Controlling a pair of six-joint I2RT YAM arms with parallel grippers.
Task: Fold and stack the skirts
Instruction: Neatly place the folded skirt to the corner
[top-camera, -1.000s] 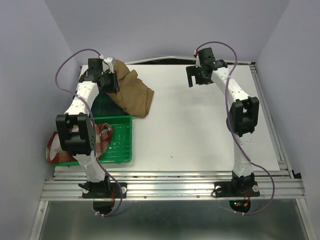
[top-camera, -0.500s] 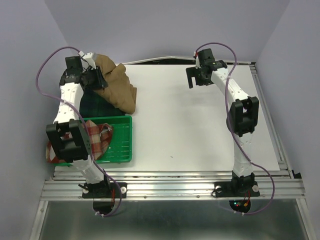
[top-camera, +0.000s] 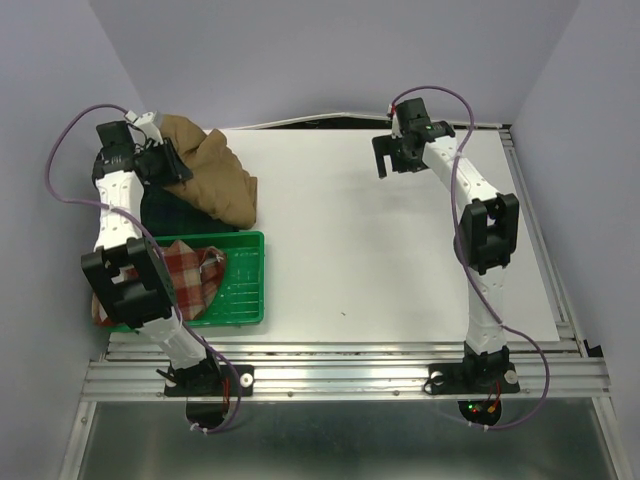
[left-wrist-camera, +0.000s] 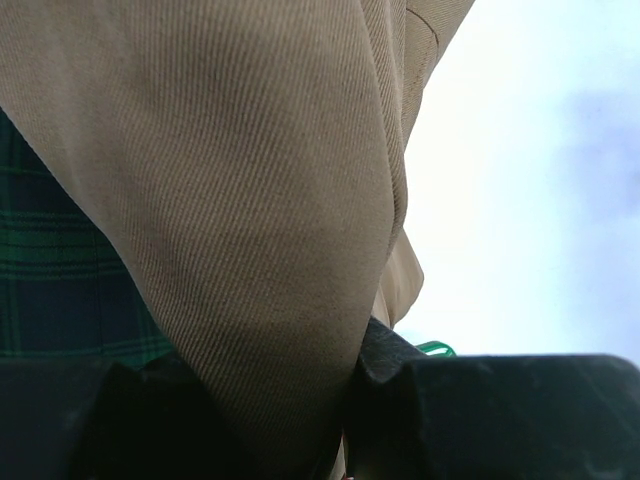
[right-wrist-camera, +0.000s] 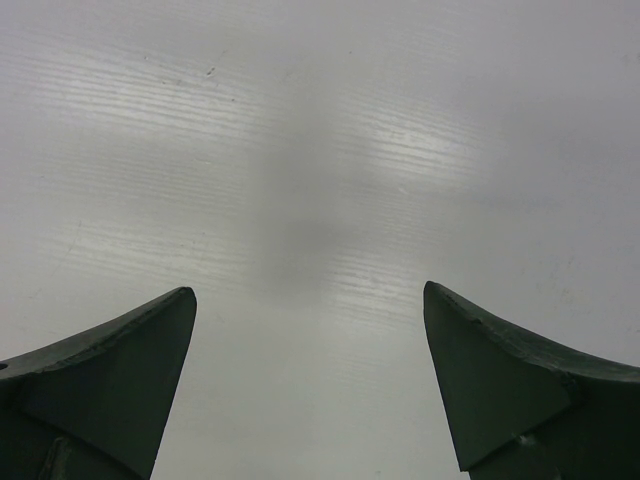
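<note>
Next, my left gripper carries the tan-brown edge back down toward the tray's far rim, over the tartan (top-camera: 177, 217) uncovered beside the tray.
My left gripper (top-camera: 155, 162) is at the far left of the table, shut on a bunched edge of the tan-brown skirt (top-camera: 218, 180). In the left wrist view the tan cloth (left-wrist-camera: 250, 200) fills the frame and runs down between the dark fingers (left-wrist-camera: 400, 390). Under it lies the dark green-navy tartan skirt (top-camera: 172, 215), also showing at the left of the wrist view (left-wrist-camera: 50, 280). The red plaid skirt (top-camera: 180, 285) lies crumpled in the green tray (top-camera: 245, 285), spilling over its left side. My right gripper (top-camera: 383, 160) hangs open over bare white table at the back, right of centre, nothing between its fingers (right-wrist-camera: 110, 370).
The purple left wall stands close beside my left arm. The white tabletop (top-camera: 400, 260) stretches from the tray to the metal rail on the right. A sliver of the green tray (left-wrist-camera: 435, 348) shows in the left wrist view.
My left arm has swung left toward the wall, dragging the tan-brown skirt with it across the tartan one. The right arm has not moved.
</note>
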